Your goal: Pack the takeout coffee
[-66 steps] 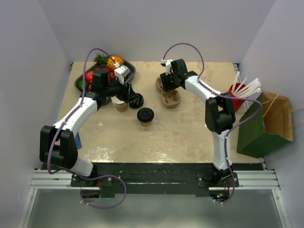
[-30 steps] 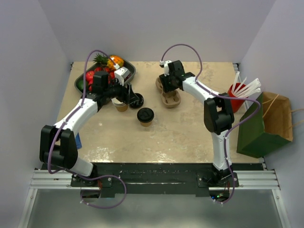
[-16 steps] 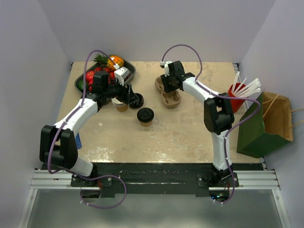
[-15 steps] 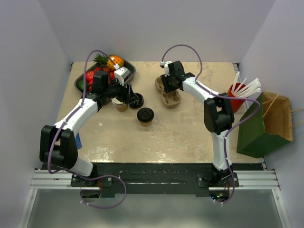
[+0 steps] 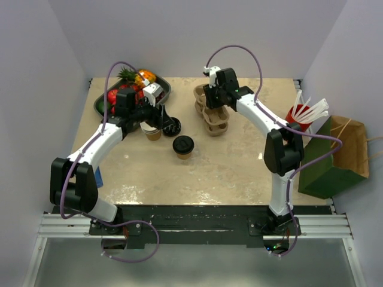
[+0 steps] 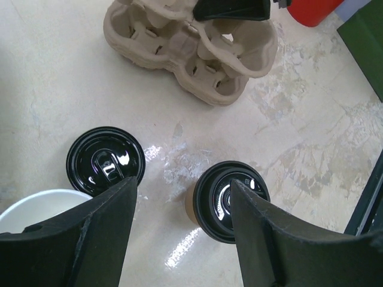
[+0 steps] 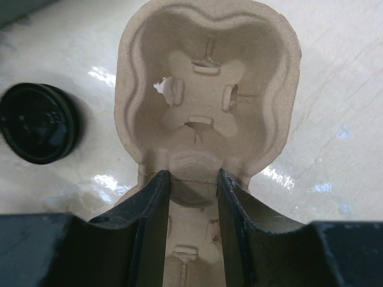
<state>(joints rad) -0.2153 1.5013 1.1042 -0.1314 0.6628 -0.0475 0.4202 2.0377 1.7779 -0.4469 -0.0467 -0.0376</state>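
The robot will next swing its right gripper back past the black-lidded cup, turn the pulp carrier [image 5: 213, 116] on the way, and then lower it there.
A kraft cup with a black lid [image 5: 183, 145] stands mid-table; it also shows in the left wrist view [image 6: 230, 200]. An open lidless cup [image 5: 151, 131] sits under my left gripper [image 5: 157, 118], its white rim [image 6: 36, 206] beside the left finger. A loose black lid [image 5: 172, 125] lies next to it, also in the left wrist view [image 6: 105, 161]. My left gripper [image 6: 182, 197] is open and empty. My right gripper [image 5: 214, 101] is shut on the pulp carrier [image 5: 213, 116], pinching its middle ridge [image 7: 192, 182] and holding it lifted above a second carrier, which stays on the table.
A dark tray of fruit [image 5: 99, 106] sits at the back left. A red cup of white straws [image 5: 299, 113] and a green and kraft bag [image 5: 335, 158] stand at the right edge. A black lid [image 7: 37, 122] shows left of the carrier.
My right gripper has risen and moved back with the carrier, which is now lifted off the carrier beneath it. The left arm has barely moved.
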